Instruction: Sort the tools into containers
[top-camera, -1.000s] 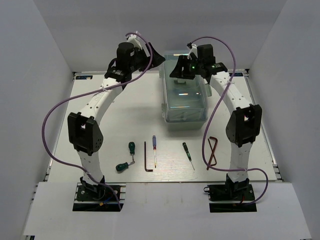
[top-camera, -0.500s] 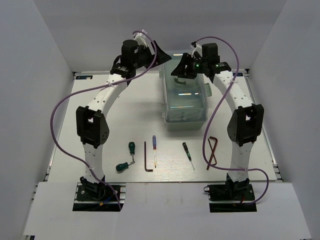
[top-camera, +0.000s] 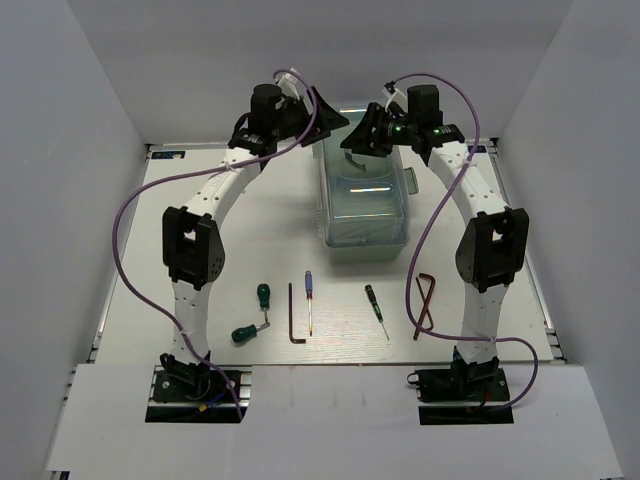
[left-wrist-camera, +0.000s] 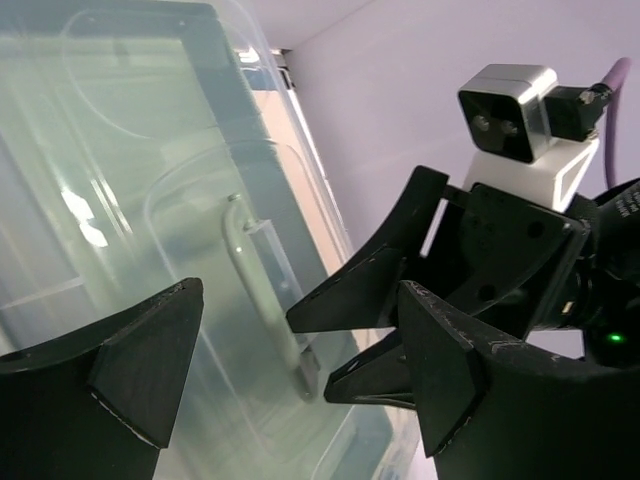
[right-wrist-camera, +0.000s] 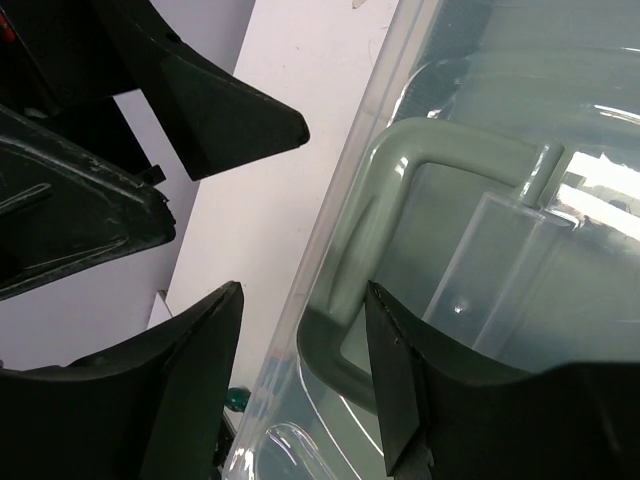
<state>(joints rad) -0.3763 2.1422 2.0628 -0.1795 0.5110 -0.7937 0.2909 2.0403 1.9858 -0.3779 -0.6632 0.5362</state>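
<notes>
The handle's bar (top-camera: 349, 156) (left-wrist-camera: 281, 325) is below my left gripper, toward my base, and the gripper's fingers are wide open. My left gripper should move back and down to close on it.
The pale mint-green toolbox (top-camera: 365, 205) stands shut at the table's far middle, its translucent lid (left-wrist-camera: 120, 150) and handle (right-wrist-camera: 395, 190) filling both wrist views. My left gripper (top-camera: 333, 118) hovers wide open over the box's far left corner, nothing between its fingers (left-wrist-camera: 150, 370). My right gripper (top-camera: 353, 143) is open, its jaws straddling the handle's end and the lid's edge (right-wrist-camera: 300, 380). On the near table lie two green-handled screwdrivers (top-camera: 263, 295) (top-camera: 245, 332), a dark hex key (top-camera: 294, 318), a blue-handled screwdriver (top-camera: 309, 298), a thin dark screwdriver (top-camera: 376, 308) and reddish-brown hex keys (top-camera: 425, 300).
White walls close in the table on the left, right and back. The two grippers stand close together over the box's far end, each showing in the other's wrist view. Purple cables loop beside both arms.
My left arm has swung right, bringing its open gripper up to the toolbox's far corner. My right gripper has shifted slightly toward the far end and its jaws have widened a little.
</notes>
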